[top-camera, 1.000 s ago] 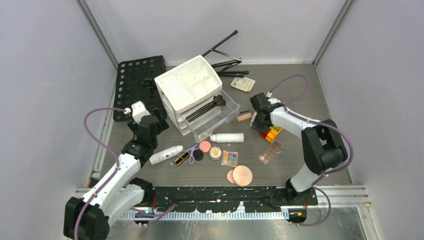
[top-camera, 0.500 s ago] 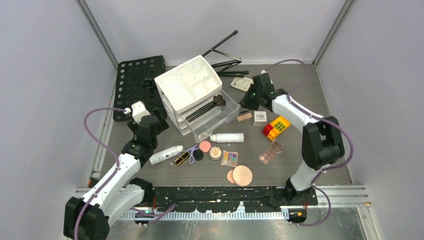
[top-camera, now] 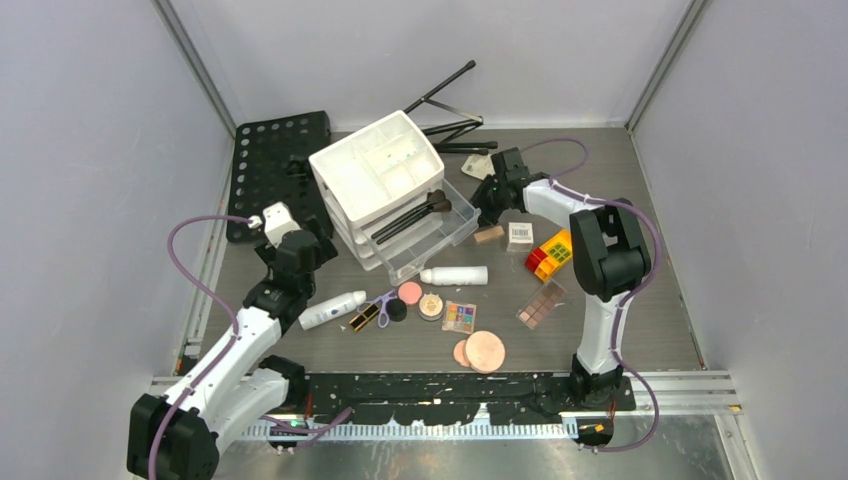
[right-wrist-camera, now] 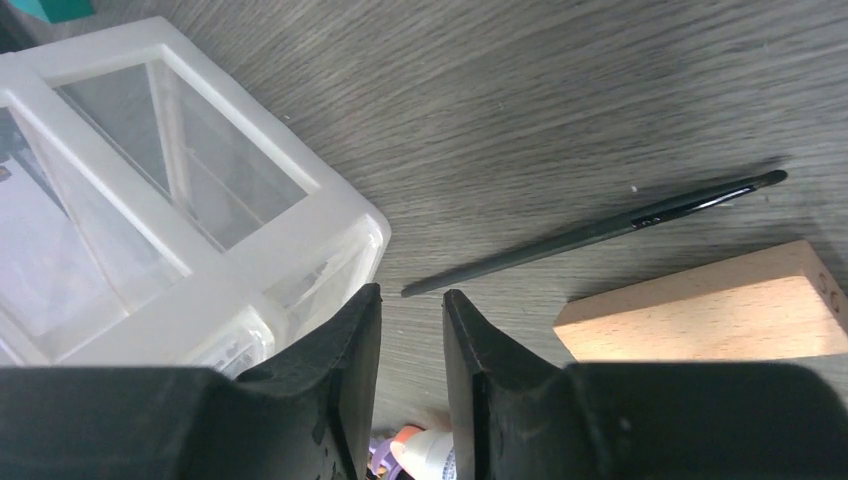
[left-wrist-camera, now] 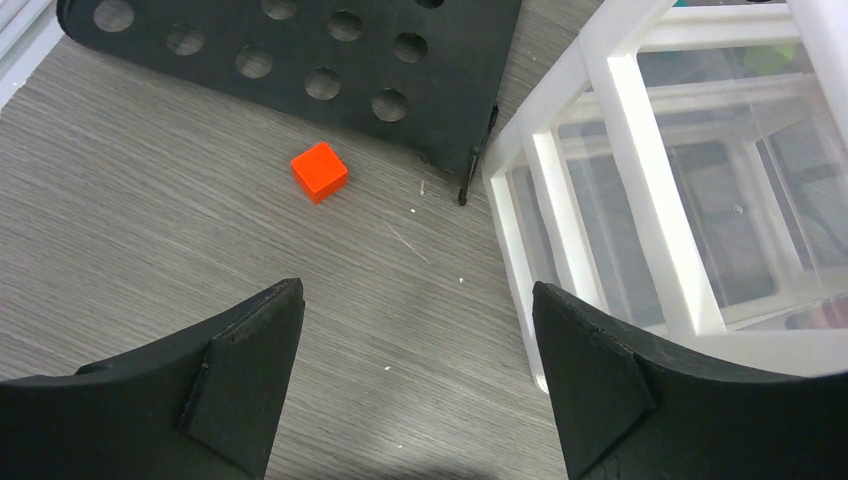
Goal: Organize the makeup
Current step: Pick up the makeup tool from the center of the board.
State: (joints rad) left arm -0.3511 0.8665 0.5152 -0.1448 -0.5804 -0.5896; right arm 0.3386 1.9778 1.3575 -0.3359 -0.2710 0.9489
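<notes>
My right gripper next shifts up and to its right in the wrist view to the brush's printed part and lowers there. My fingers face the brush's tail.
The makeup lies loose at the table's middle: a white bottle, a second white bottle, a black-gold lipstick, small round compacts, a multicolour palette, a brown palette and a large peach compact. Black brushes rest in the pulled-out drawer of the white organizer. My right gripper hovers low beside that drawer, jaws narrowly apart and empty, just short of the end of a thin black brush on the table. My left gripper stands wide open and empty left of the organizer.
A tan wooden block lies right of the thin brush. A red-and-yellow block and a small white box sit nearby. A black perforated board and an orange cube lie ahead of the left gripper. Black tripod legs rest at the back.
My right arm swung from the red-and-yellow block back and left to the organizer's drawer, and its jaws parted slightly. A white box now shows by the block. The left arm stayed still.
</notes>
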